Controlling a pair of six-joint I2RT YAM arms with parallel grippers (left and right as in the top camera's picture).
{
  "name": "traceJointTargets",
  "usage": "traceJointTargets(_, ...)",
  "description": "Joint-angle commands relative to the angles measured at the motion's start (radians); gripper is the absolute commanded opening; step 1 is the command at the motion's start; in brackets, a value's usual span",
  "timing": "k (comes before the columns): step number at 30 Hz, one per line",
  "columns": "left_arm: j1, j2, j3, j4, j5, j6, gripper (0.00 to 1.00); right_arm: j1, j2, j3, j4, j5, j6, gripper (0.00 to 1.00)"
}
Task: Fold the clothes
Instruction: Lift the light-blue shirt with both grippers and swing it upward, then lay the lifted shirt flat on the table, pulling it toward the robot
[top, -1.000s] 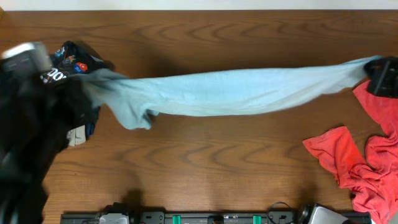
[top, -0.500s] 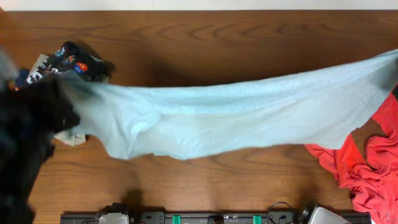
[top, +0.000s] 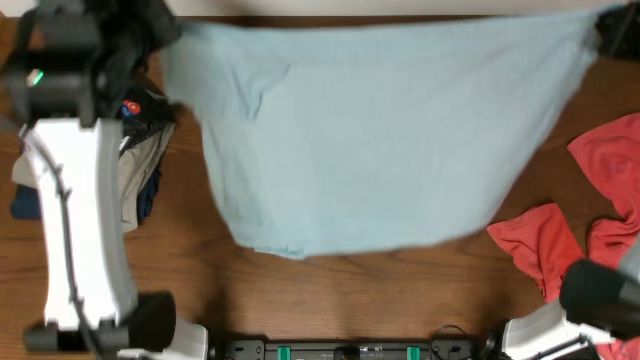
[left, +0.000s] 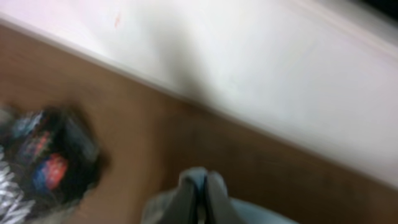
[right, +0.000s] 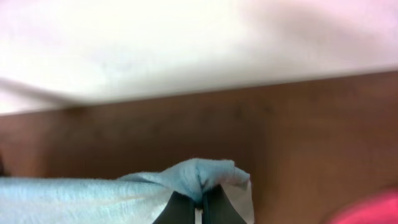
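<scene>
The right gripper draws back and down toward the bare tabletop beside the coral-red garment next and releases the T-shirt's corner, since the T-shirt (top: 380, 130) hangs spread in midair.
The pale blue T-shirt (top: 380, 130) hangs spread wide above the table, held up by its two far corners. My left gripper (top: 168, 32) is shut on the left corner at the table's far-left side. In the left wrist view its fingertips (left: 200, 194) are pressed together with blue cloth (left: 186, 186) wrapped round them. My right gripper (top: 612, 24) is shut on the right corner at the far right. In the right wrist view a bunched tuft of blue fabric (right: 202, 173) sticks out above the closed jaws (right: 200, 205). The coral-red garment (top: 590, 230) lies crumpled at the right.
A heap of dark printed and beige clothes (top: 140, 160) lies at the left beside my white left arm (top: 80, 220), also seen as a dark printed garment (left: 50, 158). A white wall (right: 186, 43) runs behind the table's far edge.
Both grippers have lowered and moved toward the far edge with the T-shirt. It has gone from a thin stretched band to a broad hanging sheet.
</scene>
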Motion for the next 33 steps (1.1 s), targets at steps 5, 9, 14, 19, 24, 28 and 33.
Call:
traceJointTargets(5,0.013,0.016,0.025,0.404,-0.004,-0.041,0.06,-0.003,0.02,0.016,0.326,0.001,0.221,0.01)
traceJointTargets(9,0.056,0.016,0.108,0.521,0.01,-0.159,0.06,-0.03,-0.003,0.032,0.374,0.075,0.261,0.01)
traceJointTargets(14,0.115,0.009,0.174,0.459,0.24,-0.189,0.06,-0.056,-0.013,0.032,0.297,0.103,0.227,0.01)
traceJointTargets(19,0.113,0.008,0.173,-0.009,0.292,-0.138,0.06,-0.032,0.005,0.02,0.058,0.103,0.102,0.01)
traceJointTargets(24,0.093,0.05,0.122,-0.452,0.291,0.014,0.06,0.025,0.051,-0.031,-0.23,0.116,-0.036,0.01)
traceJointTargets(28,0.077,0.09,-0.003,-0.631,0.291,0.083,0.06,0.055,0.071,-0.166,-0.362,0.228,-0.063,0.01)
traceJointTargets(33,0.06,0.1,-0.291,-0.652,0.29,0.135,0.06,0.056,0.073,-0.446,-0.369,0.403,0.026,0.01)
